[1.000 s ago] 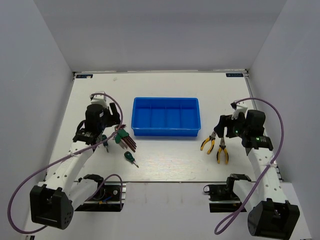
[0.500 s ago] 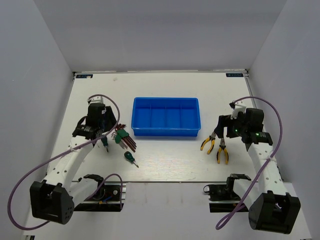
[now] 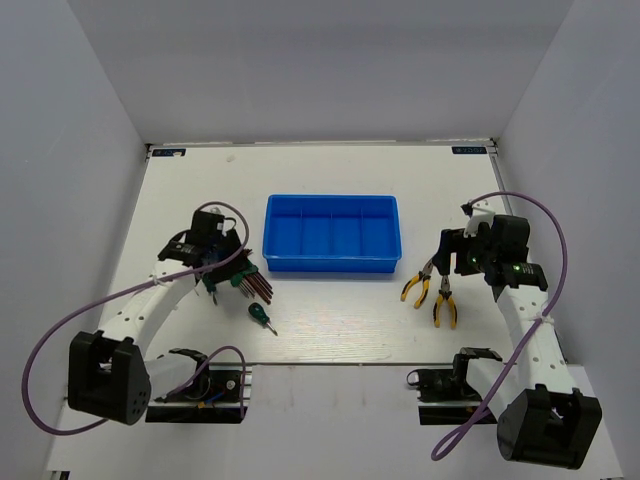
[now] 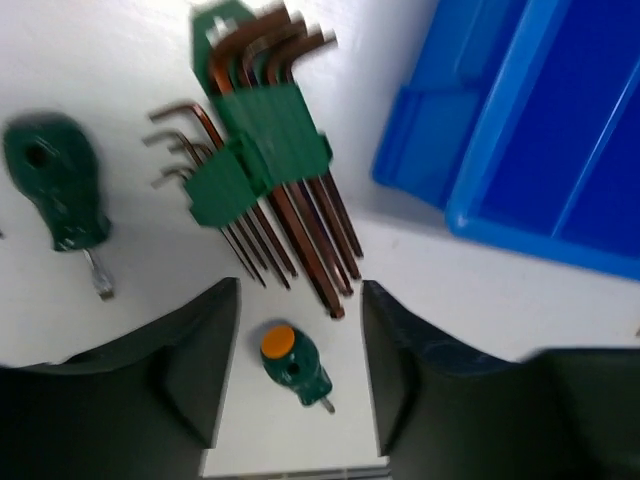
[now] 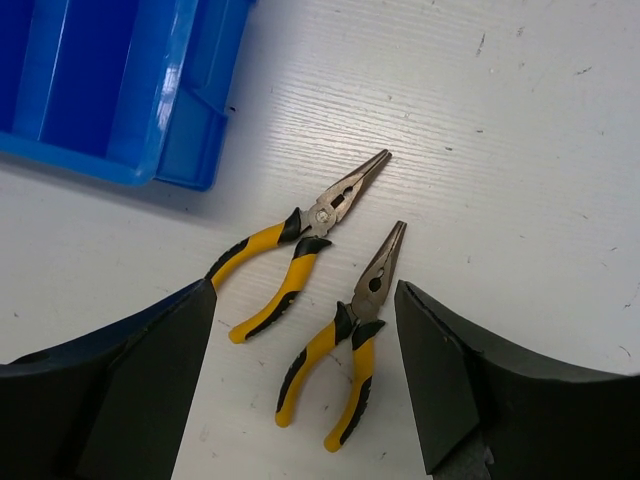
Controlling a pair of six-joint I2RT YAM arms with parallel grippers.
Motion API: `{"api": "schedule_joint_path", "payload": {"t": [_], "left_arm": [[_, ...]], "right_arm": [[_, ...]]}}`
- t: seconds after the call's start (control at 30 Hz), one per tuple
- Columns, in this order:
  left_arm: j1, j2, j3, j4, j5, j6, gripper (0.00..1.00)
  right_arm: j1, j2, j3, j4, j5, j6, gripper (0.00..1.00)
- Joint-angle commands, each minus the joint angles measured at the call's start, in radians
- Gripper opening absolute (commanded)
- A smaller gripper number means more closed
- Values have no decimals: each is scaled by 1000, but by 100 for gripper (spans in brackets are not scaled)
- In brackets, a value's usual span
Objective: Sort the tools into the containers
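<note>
The orange-capped screwdriver is beyond the ends of the hex keys. Next I will lower my left gripper back and to the right in the top view to that screwdriver's handle (image 3: pixel 259 313) (image 4: pixel 295 364).
The blue tray (image 3: pixel 332 232) with its divided containers sits mid-table and holds nothing I can see. The hex key set (image 4: pixel 265 160) lies left of the tray in its green holder. One green screwdriver (image 4: pixel 58 195) lies beside it, and another (image 4: pixel 295 365), orange-capped, lies on the table below my left gripper (image 4: pixel 300 305). That gripper (image 3: pixel 222 275) is open and holds nothing. Two yellow-and-black pliers (image 5: pixel 300 245) (image 5: pixel 355 330) lie side by side right of the tray. My right gripper (image 5: pixel 303 300) hovers wide open above them without touching.
White walls close in the white table (image 3: pixel 330 335) on the left, back and right. A purple cable loops from each arm. The tray's near corner (image 5: pixel 190 150) lies close to the left pliers.
The left wrist has swung right and toward the hex keys and screwdrivers, and its jaws have narrowed somewhat. The right arm has barely moved.
</note>
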Motion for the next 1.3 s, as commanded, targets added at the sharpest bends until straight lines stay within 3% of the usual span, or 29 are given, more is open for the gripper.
{"api": "schedule_joint_path", "payload": {"t": [0.0,0.23,0.43,0.67,0.83,1.27], "left_arm": [[-28,-26,-36,-57,83,-37,66],[-103,36,-36,-129,155,-46,71],[-143,49,-47,-195,112,-125,77],[-174,94,-47,-201,86,-225,76],[-204,94,-132,-148,97,-316,71],[-275,196,-116,-100,-19,-377,67]], "right_arm": [[2,-11,50,-6,8,6,78],[1,-5,50,-7,8,9,81],[1,-8,60,-10,6,12,81],[1,-30,57,-13,19,12,82],[2,-39,61,-15,16,16,83],[-2,-64,64,-25,8,20,83]]}}
